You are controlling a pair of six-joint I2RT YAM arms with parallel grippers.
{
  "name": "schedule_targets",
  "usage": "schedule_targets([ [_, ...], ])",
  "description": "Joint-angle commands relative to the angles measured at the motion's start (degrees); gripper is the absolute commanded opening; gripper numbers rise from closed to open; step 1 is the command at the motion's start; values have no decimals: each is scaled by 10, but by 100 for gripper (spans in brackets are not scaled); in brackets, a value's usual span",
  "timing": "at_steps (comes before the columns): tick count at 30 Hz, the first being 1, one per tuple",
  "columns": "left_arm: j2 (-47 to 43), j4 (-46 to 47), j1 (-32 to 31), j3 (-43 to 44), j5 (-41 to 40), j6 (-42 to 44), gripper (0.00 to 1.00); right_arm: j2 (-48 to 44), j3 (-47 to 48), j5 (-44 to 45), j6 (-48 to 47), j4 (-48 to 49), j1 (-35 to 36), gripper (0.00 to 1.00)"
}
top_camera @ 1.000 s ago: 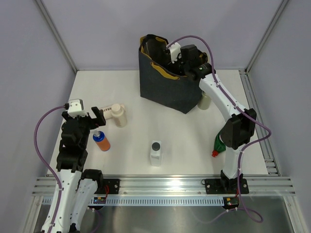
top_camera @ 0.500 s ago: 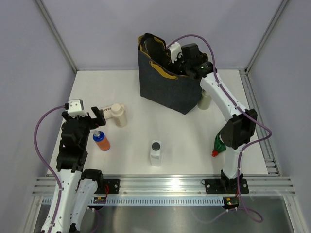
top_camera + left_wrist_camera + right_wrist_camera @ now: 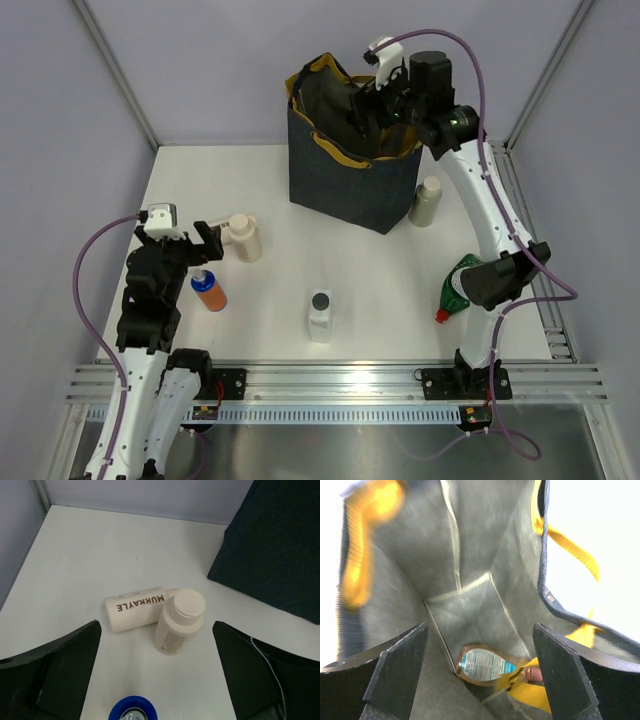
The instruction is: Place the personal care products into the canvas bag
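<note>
The peach-pink bottle stands upright, so my left gripper will next move down and to the right in the top view to bring its open fingers around the bottle's upper end.
The canvas bag [image 3: 340, 180] stands upright at the back of the table, its mouth open. My right gripper [image 3: 362, 108] hangs open and empty just above the mouth. In the right wrist view [image 3: 480, 680] it looks down into the bag [image 3: 470, 570], where a tan bottle with a blue-white label [image 3: 487, 664] lies on the bottom. My left gripper [image 3: 203, 245] is open and empty above the orange bottle with the blue cap [image 3: 209, 291], [image 3: 132, 711]. Ahead of it the cream labelled bottle [image 3: 135, 609] lies flat, touching the upright cream bottle [image 3: 179, 622].
The white bottle with a black cap [image 3: 320, 313] stands at the front centre. The beige bottle [image 3: 425, 202] stands right of the bag. The green bottle with a red cap [image 3: 452, 292] lies beside the right arm. A yellow handle [image 3: 570, 550] hangs inside the bag's rim.
My right gripper has risen out of the bag's mouth and stands above it. The bag's rim has shifted a little. The left arm has barely moved.
</note>
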Motion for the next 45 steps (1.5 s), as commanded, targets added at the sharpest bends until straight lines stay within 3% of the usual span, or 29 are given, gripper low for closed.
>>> schedule_targets([
  [1, 19, 49, -1, 4, 100, -11, 99, -74, 54, -105, 15, 0, -26, 93],
  [4, 42, 57, -1, 12, 139, -28, 99, -110, 44, -214, 12, -3, -46, 93],
  [8, 81, 53, -3, 30, 193, -48, 99, -164, -43, -329, -31, -7, -48, 93],
  [12, 127, 25, -15, 64, 166, -57, 99, -194, -93, -411, -132, -86, -45, 93],
  [14, 156, 18, -23, 81, 149, -54, 98, -188, -97, -383, -212, -151, -29, 93],
  [15, 164, 16, -26, 85, 142, -54, 98, -181, -98, -323, -230, -163, -21, 92],
  [19, 200, 15, -39, 100, 123, -46, 99, -175, -121, -234, -255, -154, -5, 92],
  [24, 258, -22, -72, 129, 43, -16, 98, -200, -159, -234, -239, -120, -5, 91],
  [27, 314, -50, -90, 155, -17, -20, 93, -233, -206, -248, -212, -78, -5, 92],
  [32, 397, -40, -107, 171, -120, -44, 94, -279, -296, -259, -171, -21, -5, 92],
  [36, 452, -17, -107, 187, -92, -44, 99, -312, -349, -258, -155, 5, -6, 92],
  [45, 544, 23, -107, 206, -64, -34, 98, -342, -430, -289, -113, 55, -15, 92],
])
